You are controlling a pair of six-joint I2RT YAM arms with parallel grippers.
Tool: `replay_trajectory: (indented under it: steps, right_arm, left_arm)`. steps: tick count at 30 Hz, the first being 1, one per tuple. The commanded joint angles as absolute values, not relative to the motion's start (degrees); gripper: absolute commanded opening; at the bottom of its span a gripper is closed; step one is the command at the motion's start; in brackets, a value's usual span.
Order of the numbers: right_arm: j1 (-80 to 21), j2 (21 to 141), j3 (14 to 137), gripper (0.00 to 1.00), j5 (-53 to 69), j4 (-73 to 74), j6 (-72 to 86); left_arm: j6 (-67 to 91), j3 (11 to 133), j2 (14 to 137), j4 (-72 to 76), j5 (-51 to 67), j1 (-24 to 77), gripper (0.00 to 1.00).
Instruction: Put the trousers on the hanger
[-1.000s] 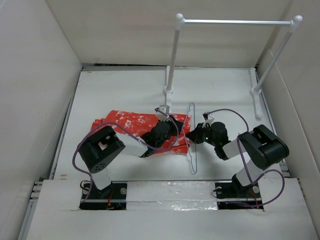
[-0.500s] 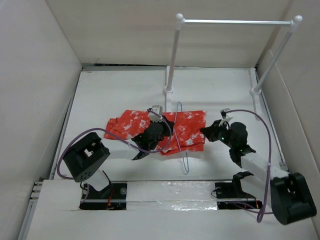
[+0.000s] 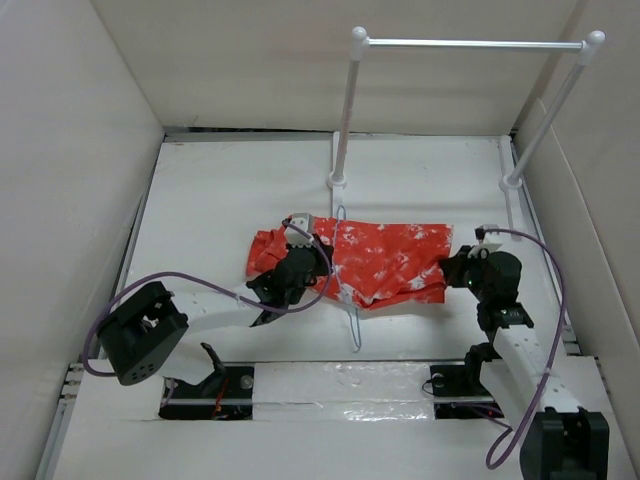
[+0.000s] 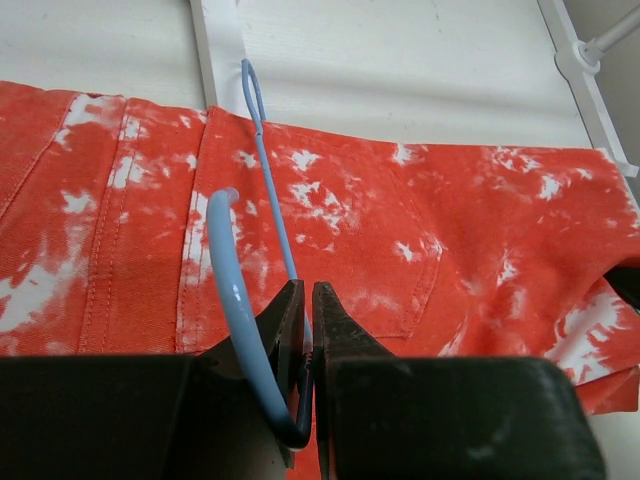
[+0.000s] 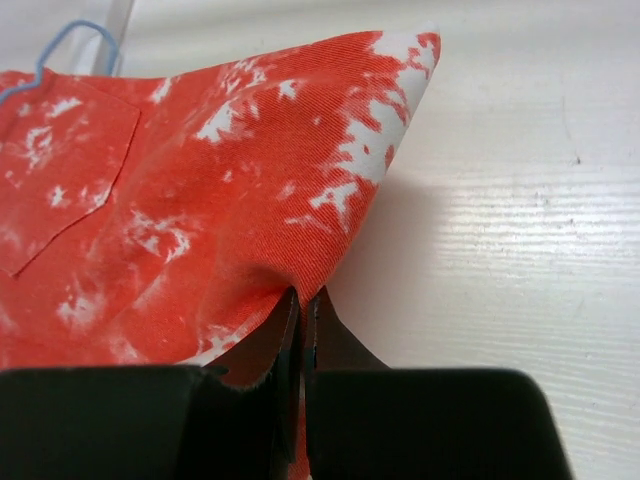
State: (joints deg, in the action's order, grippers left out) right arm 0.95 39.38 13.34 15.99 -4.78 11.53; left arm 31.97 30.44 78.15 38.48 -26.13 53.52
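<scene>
The right gripper moves down a little toward the tabletop next and lets go of the trousers' pinched edge, since that edge still stands raised above its shadow.
The red-orange trousers [image 3: 385,262] lie stretched across the middle of the table. The thin pale blue hanger [image 3: 355,330] crosses them near their middle, with its wire showing above and below the cloth. My left gripper [image 3: 298,268] is shut on the hanger [image 4: 268,175] at the bend of its curved hook, directly over the trousers [image 4: 450,230]. My right gripper [image 3: 462,270] is shut on the right edge of the trousers [image 5: 200,180], with cloth pinched between its fingertips [image 5: 290,315]. A loop of the hanger [image 5: 70,38] peeks out at the far end of the cloth.
A white-posted rack [image 3: 345,110] with a metal crossbar [image 3: 470,43] stands at the back of the table. Its feet [image 4: 215,40] rest just beyond the trousers. White walls close in the left, right and back sides.
My right gripper has pulled the trousers rightwards across the table. My left gripper has carried the hanger leftwards, so more cloth now lies to the hanger's right.
</scene>
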Motion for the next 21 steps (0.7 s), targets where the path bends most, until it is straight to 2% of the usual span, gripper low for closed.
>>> replay_trajectory:
  steps: [1, 12, 21]
  right_arm:
    - [1.41, 41.74, 15.3, 0.0, 16.69, -7.73, 9.93]
    - [1.41, 48.42, 15.29, 0.0, 17.93, -10.72, 10.2]
    - [1.41, 49.48, 15.91, 0.0, 17.05, -10.37, 10.2]
  left_arm:
    - [28.74, 29.53, 76.46, 36.38, -27.25, 53.26, 0.0]
    - [20.93, 38.92, 78.49, 36.04, -26.1, 55.55, 0.0]
    - [17.93, 41.31, 76.82, 35.77, -24.17, 55.55, 0.0]
